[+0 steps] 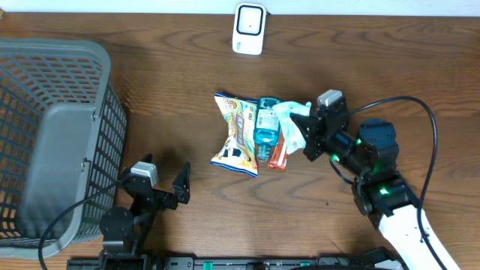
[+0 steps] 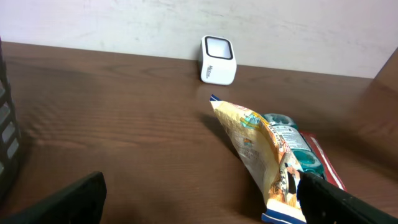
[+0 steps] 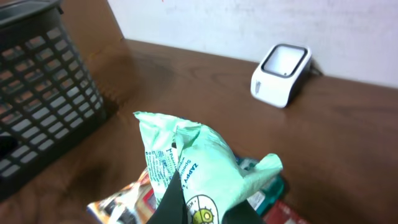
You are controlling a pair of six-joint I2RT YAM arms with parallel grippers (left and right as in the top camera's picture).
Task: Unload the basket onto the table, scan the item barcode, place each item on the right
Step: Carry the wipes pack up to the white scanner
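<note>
The table's clear end lies to the right of my right gripper in the overhead view: I will go outward to the scanner (image 1: 248,28), then swing there, releasing the packet.
My right gripper (image 1: 304,129) is shut on a pale green packet (image 1: 288,118), which it holds just above the pile of items mid-table. In the right wrist view the green packet (image 3: 199,165) is crumpled between the two dark fingers (image 3: 172,202). Its print faces the camera, but I cannot make out a barcode. The white barcode scanner (image 1: 248,28) stands at the far edge, its window facing up. My left gripper (image 1: 166,178) rests open near the front edge, left of the pile, with nothing between its fingers (image 2: 68,200).
Under the green packet lie a yellow and blue snack bag (image 1: 235,135), a teal package (image 1: 265,124) and a red packet (image 1: 278,154). A grey mesh basket (image 1: 52,135) fills the left side. Cables trail from the right arm.
</note>
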